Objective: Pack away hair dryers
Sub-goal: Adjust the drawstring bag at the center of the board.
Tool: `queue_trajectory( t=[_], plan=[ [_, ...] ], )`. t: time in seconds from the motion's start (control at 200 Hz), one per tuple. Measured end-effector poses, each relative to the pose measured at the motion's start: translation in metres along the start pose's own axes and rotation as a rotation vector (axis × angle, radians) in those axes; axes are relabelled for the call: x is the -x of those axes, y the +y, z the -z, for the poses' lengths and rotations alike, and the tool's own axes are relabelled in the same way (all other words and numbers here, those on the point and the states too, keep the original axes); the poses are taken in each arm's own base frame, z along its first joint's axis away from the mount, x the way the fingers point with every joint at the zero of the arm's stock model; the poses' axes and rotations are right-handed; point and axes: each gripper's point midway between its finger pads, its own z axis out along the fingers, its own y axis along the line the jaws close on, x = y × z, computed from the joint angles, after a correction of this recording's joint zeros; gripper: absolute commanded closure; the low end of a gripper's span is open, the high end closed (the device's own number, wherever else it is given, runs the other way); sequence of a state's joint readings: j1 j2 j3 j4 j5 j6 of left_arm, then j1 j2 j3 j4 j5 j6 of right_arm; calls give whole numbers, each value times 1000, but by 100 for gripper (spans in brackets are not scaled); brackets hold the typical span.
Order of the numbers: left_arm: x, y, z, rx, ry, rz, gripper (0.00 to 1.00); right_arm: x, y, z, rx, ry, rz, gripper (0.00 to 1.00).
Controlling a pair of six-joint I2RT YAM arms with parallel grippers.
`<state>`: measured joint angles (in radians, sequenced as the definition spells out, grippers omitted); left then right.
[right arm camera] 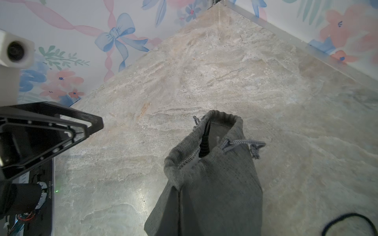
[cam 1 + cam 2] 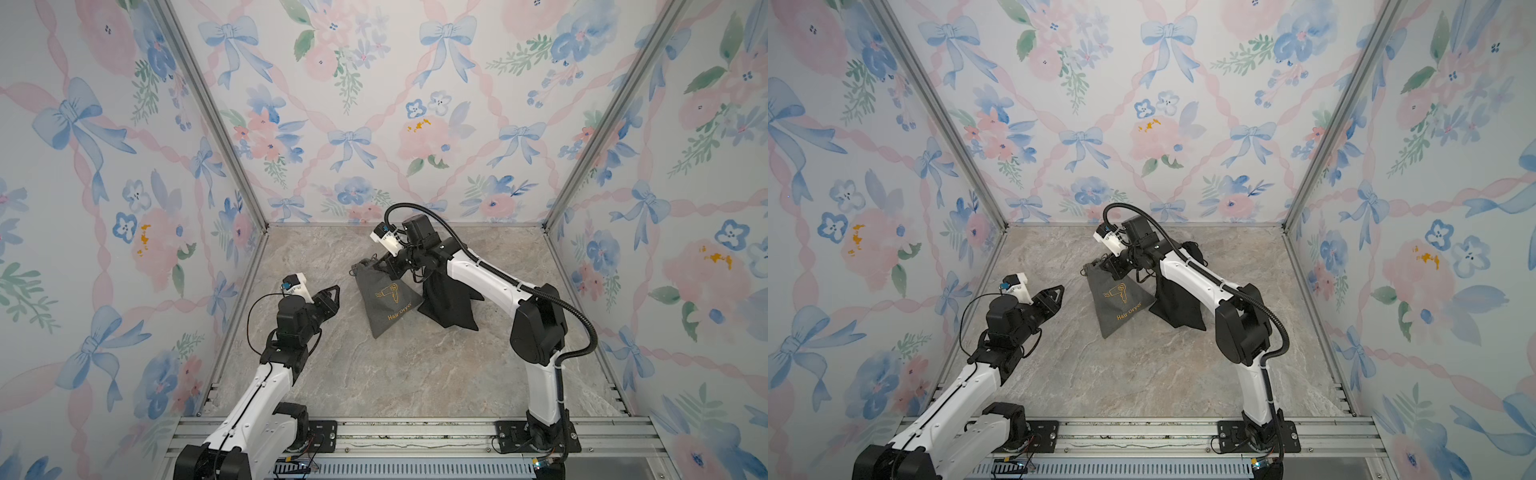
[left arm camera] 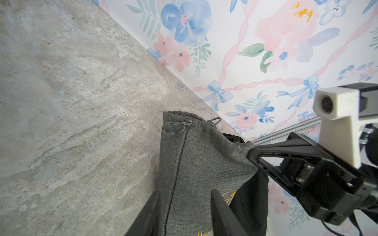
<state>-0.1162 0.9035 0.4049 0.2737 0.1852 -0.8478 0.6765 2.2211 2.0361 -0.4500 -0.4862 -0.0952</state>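
Observation:
The robot's right gripper will next turn and pull the pouch's rim back over the pouch's printed front point(image 2: 388, 296) to let go of it, because that front is below the gripper and behind it.
No hair dryer body shows; only a black tapered cord end point(image 1: 205, 141) sticks up inside the open mouth of a grey drawstring pouch point(image 2: 386, 305) point(image 2: 1119, 303) printed "Hair Dryer". The pouch stands on the stone table, its top lifted. My right gripper point(image 2: 391, 272) point(image 3: 251, 152) is shut on the pouch's rim. In the right wrist view the cloth point(image 1: 214, 183) shows behind the shut jaws. My left gripper point(image 2: 333, 296) point(image 3: 184, 214) hangs open just left of the pouch, apart from it, with the grey cloth point(image 3: 194, 163) seen beyond its fingers.
A black pouch point(image 2: 449, 305) point(image 3: 253, 196) leans against the grey one on its right, under the right forearm. A loose dark cord point(image 1: 347, 222) loops on the table by it. Floral walls enclose the table point(image 2: 415, 374) on three sides; a metal rail point(image 2: 415, 436) runs along the front.

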Motion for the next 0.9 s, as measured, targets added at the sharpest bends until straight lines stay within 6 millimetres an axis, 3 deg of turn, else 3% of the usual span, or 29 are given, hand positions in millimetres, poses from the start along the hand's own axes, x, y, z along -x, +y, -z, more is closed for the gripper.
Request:
queue_trajectory(
  t=[0.105, 0.215, 0.305, 0.385, 0.725, 0.9],
  plan=[
    [8, 4, 1, 13, -13, 9, 56, 11, 10, 7, 12, 1, 50, 100],
    [22, 3, 2, 18, -32, 17, 54, 36, 19, 24, 10, -23, 116, 100],
    [30, 0, -3, 14, -26, 23, 53, 57, 32, 36, 11, -51, 184, 100],
    [34, 2, -10, 19, -8, 32, 53, 65, 42, 42, 13, -54, 231, 100],
    [38, 4, -16, 11, 19, 40, 52, 25, 38, 24, -34, 112, 405, 100],
    [45, 10, -14, 22, 3, 50, 52, 15, 39, 22, -7, 149, 511, 100]
  ],
)
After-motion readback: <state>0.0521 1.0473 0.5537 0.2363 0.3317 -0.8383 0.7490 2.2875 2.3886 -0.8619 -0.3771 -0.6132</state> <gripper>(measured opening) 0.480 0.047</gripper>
